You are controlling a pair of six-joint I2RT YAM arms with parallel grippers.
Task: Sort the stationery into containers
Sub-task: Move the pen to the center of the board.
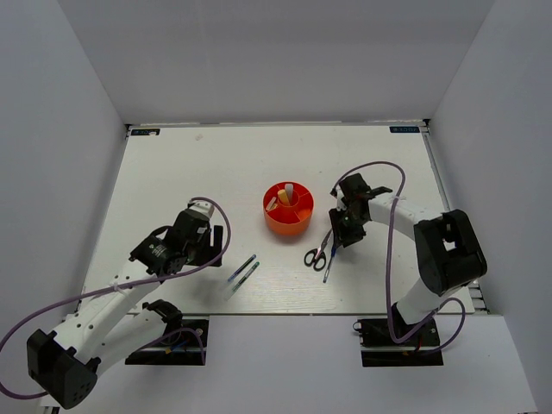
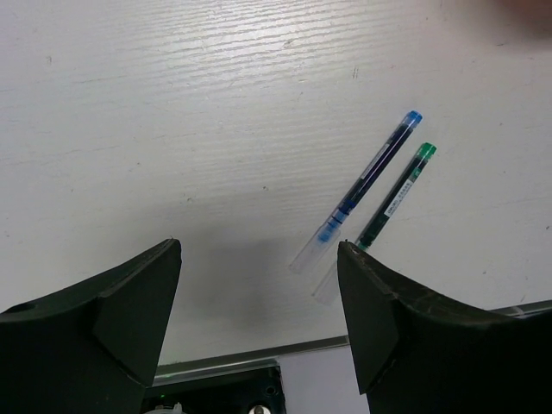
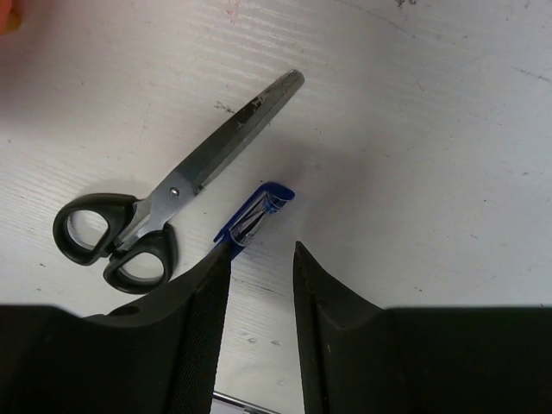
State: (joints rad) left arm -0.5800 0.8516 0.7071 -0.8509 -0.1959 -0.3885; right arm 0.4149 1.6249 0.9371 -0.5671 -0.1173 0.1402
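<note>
My right gripper should move toward the tub [image 1: 274,226] and close on the pen's clip end [image 1: 334,251], because the blue pen runs behind one finger instead of between both.
The orange-red divided tub [image 1: 274,226] stands mid-table with a few pale items in its compartments. Two thin pens lie side by side near the front edge [image 1: 243,270]; the left wrist view shows one blue-tipped [image 2: 371,177] and one green-tipped [image 2: 395,197]. My left gripper [image 1: 216,246] [image 2: 259,246] is open and empty, just left of them. Black-handled scissors [image 1: 317,252] [image 3: 198,168] and a blue pen [image 1: 329,263] [image 3: 259,211] lie right of the tub. My right gripper [image 1: 345,235] [image 3: 263,250] hovers over the blue pen, jaws narrowly apart, nothing between them; one finger hides the pen's lower part.
White walls enclose the table on the left, back and right. The table's front edge with a metal strip [image 2: 259,349] runs just below the left gripper. The right arm's purple cable [image 1: 388,172] loops above its wrist.
</note>
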